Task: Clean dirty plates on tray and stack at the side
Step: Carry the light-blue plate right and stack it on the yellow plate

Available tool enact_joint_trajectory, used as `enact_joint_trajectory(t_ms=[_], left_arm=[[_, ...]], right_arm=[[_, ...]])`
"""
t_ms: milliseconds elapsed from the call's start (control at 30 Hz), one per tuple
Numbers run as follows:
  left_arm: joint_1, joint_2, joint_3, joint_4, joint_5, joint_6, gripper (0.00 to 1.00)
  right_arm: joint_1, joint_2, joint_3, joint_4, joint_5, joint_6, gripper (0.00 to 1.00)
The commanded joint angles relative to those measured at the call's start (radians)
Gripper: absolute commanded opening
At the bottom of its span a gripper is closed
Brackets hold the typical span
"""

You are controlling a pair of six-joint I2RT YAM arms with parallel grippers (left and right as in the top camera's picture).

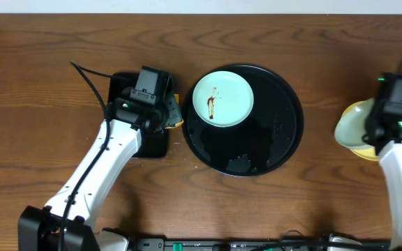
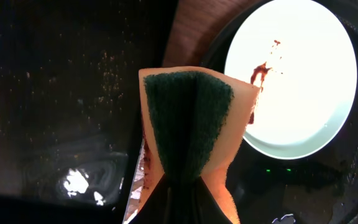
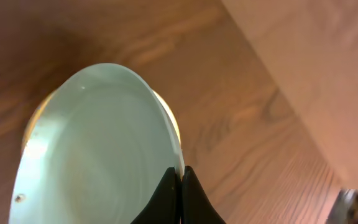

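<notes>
My right gripper lowers next, to get the mint-blue plate level onto the pale yellow plate, because the held plate still hangs tilted above it.
One mint-blue plate [image 1: 222, 98] with a brown sauce smear lies at the upper left of the round black tray [image 1: 285, 132]; it also shows in the left wrist view [image 2: 303, 87]. My left gripper [image 1: 165, 115] is shut on a folded orange sponge with a green scouring face [image 2: 188, 124], just left of the tray. My right gripper [image 3: 180, 177] is shut on the rim of a clean mint-blue plate [image 3: 98, 155], held tilted over a pale yellow plate [image 1: 347, 129] on the table at the right.
A smaller rectangular black tray [image 1: 121, 84] lies under my left arm, wet and speckled in the left wrist view [image 2: 55, 112]. The round tray has wet patches near its front [image 1: 239, 164]. Wooden table [image 1: 47, 56] all around.
</notes>
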Motion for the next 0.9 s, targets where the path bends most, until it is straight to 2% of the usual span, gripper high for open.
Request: enact_joint_trajectory(t_ms=[0, 233, 433, 500, 633, 767, 867], left_arm=[[0.004, -0.017, -0.002, -0.004, 0.003, -0.009, 0.08], [0.004, -0.017, -0.002, -0.004, 0.003, -0.009, 0.08], [0.004, -0.017, -0.002, -0.006, 0.003, -0.009, 0.08], [0.004, -0.017, -0.002, -0.009, 0.002, -0.008, 0.08], [0.005, -0.017, -0.002, -0.03, 0.002, -0.008, 0.08], [0.005, -0.016, -0.002, -0.08, -0.025, -0.005, 0.08], [0.007, -0.016, -0.002, -0.113, -0.076, -0.005, 0.08]], right_arm=[[-0.106, 0.06, 0.005, 0.0, -0.103, 0.086, 0.01], [-0.187, 0.187, 0.004, 0.018, -0.121, 0.13, 0.01], [-0.192, 0.239, 0.005, 0.062, -0.241, 0.13, 0.04], [-0.192, 0.228, 0.005, 0.073, -0.332, 0.127, 0.08], [-0.176, 0.184, 0.005, 0.107, -0.703, 0.065, 0.17], [-0.114, 0.158, 0.005, 0.109, -1.056, -0.006, 0.19], [-0.025, 0.158, 0.006, 0.099, -1.143, -0.057, 0.22]])
